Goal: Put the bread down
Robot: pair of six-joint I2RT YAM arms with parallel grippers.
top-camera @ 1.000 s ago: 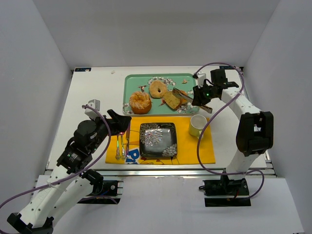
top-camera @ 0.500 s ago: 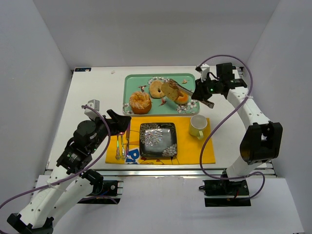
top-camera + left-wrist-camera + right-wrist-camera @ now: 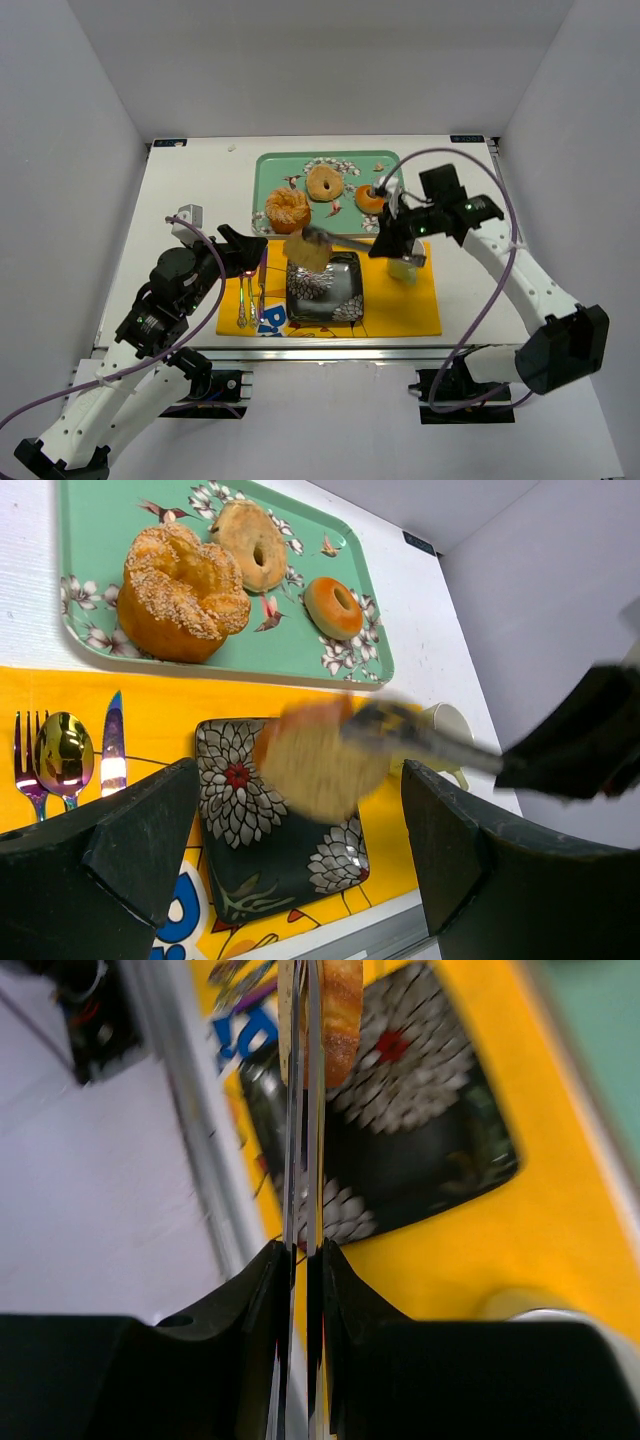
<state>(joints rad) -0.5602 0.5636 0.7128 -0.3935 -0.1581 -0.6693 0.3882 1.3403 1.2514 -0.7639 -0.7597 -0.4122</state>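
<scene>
The right gripper next needs to move down and back until the slice meets the large flower (image 3: 312,284) and let the tongs (image 3: 362,242) spread open, as the bread hangs above the plate's far corner.
My right gripper (image 3: 390,235) is shut on a pair of metal tongs (image 3: 362,242). The tongs pinch a tan slice of bread (image 3: 307,250) and hold it above the far left corner of the black floral plate (image 3: 338,303). In the right wrist view the gripper (image 3: 308,1260) clamps the tongs (image 3: 304,1110), with the bread (image 3: 341,1005) at their tip over the plate (image 3: 430,1130). My left gripper (image 3: 250,255) is open and empty, left of the plate. In its view (image 3: 300,870) the blurred bread (image 3: 320,765) hangs over the plate (image 3: 290,875).
A green tray (image 3: 264,172) behind the plate holds a sesame bun (image 3: 287,210), a bagel (image 3: 325,183) and a small donut (image 3: 370,198). A yellow placemat (image 3: 420,312) carries a mug (image 3: 403,267) at the right and cutlery (image 3: 250,297) at the left.
My right arm has swung the tongs and bread from above the tray toward me and left, to over the black plate. The left arm has not moved.
</scene>
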